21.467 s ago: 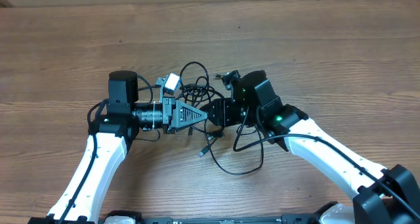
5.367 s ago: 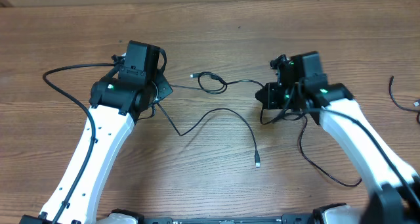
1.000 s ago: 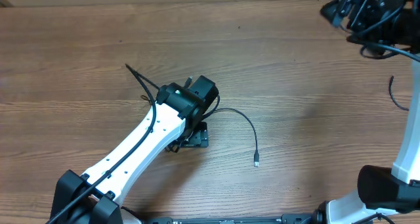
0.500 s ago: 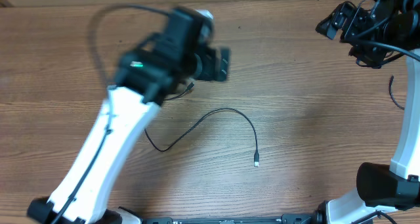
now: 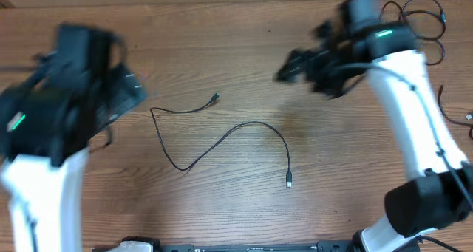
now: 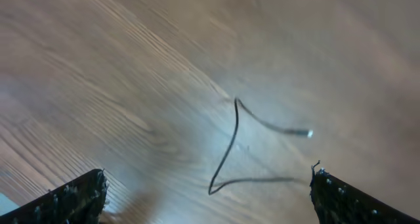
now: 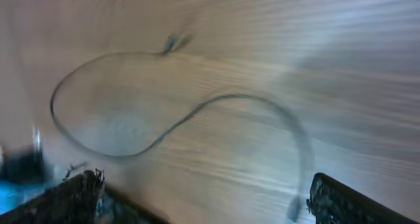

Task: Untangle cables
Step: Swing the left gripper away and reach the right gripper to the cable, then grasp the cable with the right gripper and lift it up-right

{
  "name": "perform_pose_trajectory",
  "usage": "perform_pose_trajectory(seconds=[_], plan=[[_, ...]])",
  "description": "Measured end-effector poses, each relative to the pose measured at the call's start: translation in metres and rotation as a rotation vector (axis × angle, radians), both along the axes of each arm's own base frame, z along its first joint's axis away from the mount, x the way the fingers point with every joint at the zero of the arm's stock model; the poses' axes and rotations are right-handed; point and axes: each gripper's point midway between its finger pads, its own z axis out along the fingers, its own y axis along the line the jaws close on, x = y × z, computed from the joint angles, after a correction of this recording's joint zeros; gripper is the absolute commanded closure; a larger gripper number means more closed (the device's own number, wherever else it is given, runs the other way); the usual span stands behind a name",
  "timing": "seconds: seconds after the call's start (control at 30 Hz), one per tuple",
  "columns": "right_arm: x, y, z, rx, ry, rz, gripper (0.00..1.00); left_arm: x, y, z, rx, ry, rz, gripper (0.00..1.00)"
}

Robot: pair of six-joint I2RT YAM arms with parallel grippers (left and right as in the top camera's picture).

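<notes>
The part of the cable between bends lies clear of the plugs to its right in the overhead view, so I should swing my right gripper across and down onto it.
One thin black cable (image 5: 251, 125) lies loose on the wooden table (image 5: 222, 215), winding from a plug (image 5: 213, 98) at mid-left to a silver-tipped plug (image 5: 288, 182) lower right. My left gripper (image 5: 124, 93) is blurred at the left, open, apart from the cable. In the left wrist view the left gripper (image 6: 207, 173) is empty, with the cable (image 6: 233, 138) beyond its fingers. My right gripper (image 5: 290, 66) hangs open above the table, upper right of the cable. The right wrist view shows the right gripper (image 7: 205, 178) empty over the blurred cable (image 7: 197, 112).
Another thin black cord (image 5: 442, 104) with a pale plug end (image 5: 468, 117) lies at the table's right edge. Black wire loops (image 5: 425, 7) show at the top right behind the right arm.
My left arm has swung from the table's upper middle to the far left, and the cable's left end now lies spread out. My right arm has come from the top right corner toward the centre.
</notes>
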Motion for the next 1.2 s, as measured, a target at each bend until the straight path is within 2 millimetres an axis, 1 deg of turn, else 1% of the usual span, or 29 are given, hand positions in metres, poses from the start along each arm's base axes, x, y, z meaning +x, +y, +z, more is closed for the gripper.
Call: perform_pose_trajectory(seconds=[0.07,0.13,0.2,0.23,0.27,0.3,0.4,0.43,0.47,0.53,0.67,0.77,0.83,0.9,0.93,0.97,1.0,1.03,1.07,1.1,1.2], plan=[[-0.011,0.041,-0.018,0.036,-0.035,0.107,0.00,-0.018,0.009,0.016,-0.003,-0.069,0.032,0.00],[-0.025,0.084,-0.033,0.075,-0.098,0.223,0.00,-0.035,0.013,0.030,-0.002,-0.136,0.045,0.01],[-0.050,0.128,-0.048,0.118,-0.145,0.338,0.00,-0.048,0.015,0.040,-0.004,-0.186,0.046,0.00],[-0.063,0.145,-0.053,0.143,-0.157,0.379,0.00,-0.053,0.015,0.043,-0.005,-0.202,0.046,0.00],[-0.073,0.158,-0.058,0.159,-0.169,0.409,0.00,-0.056,0.015,0.045,-0.004,-0.212,0.044,0.00],[-0.088,0.173,-0.063,0.181,-0.176,0.444,0.00,-0.059,0.015,0.047,-0.003,-0.220,0.043,0.01],[-0.121,0.201,-0.073,0.217,-0.194,0.523,0.00,-0.062,0.016,0.049,0.003,-0.229,0.034,0.00],[-0.126,0.206,-0.074,0.222,-0.203,0.536,0.00,-0.063,0.016,0.049,0.006,-0.227,0.029,0.00],[-0.136,0.216,-0.075,0.228,-0.227,0.560,0.00,-0.062,0.016,0.049,0.008,-0.227,0.027,0.00],[-0.143,0.233,-0.076,0.210,-0.308,0.574,0.00,-0.063,0.016,0.049,0.010,-0.225,0.024,0.00],[-0.147,0.260,-0.077,0.188,-0.436,0.570,0.00,-0.062,0.016,0.049,0.011,-0.226,0.023,0.00],[-0.143,0.273,-0.083,0.172,-0.503,0.551,0.11,-0.062,0.016,0.049,0.012,-0.225,0.021,0.01],[-0.132,0.276,-0.093,0.143,-0.539,0.516,0.23,-0.062,0.016,0.049,0.012,-0.225,0.021,0.00],[-0.124,0.276,-0.103,0.115,-0.549,0.494,0.43,-0.062,0.016,0.049,0.012,-0.225,0.021,0.01],[-0.119,0.274,-0.111,0.092,-0.549,0.482,0.50,-0.062,0.016,0.049,0.012,-0.225,0.021,0.00],[-0.116,0.272,-0.118,0.073,-0.546,0.473,0.63,-0.062,0.016,0.049,0.012,-0.225,0.021,0.01],[-0.113,0.269,-0.125,0.054,-0.544,0.468,0.69,-0.062,0.016,0.049,0.012,-0.225,0.021,0.00],[-0.111,0.267,-0.128,0.039,-0.544,0.463,0.79,-0.062,0.016,0.049,0.012,-0.225,0.021,0.00],[-0.109,0.265,-0.131,0.032,-0.540,0.456,0.93,-0.062,0.016,0.049,0.012,-0.225,0.021,0.00],[-0.107,0.264,-0.131,0.026,-0.545,0.453,0.96,-0.062,0.016,0.049,0.012,-0.225,0.021,0.01],[-0.105,0.260,-0.134,0.007,-0.536,0.445,0.96,-0.062,0.016,0.049,0.012,-0.225,0.021,0.00]])
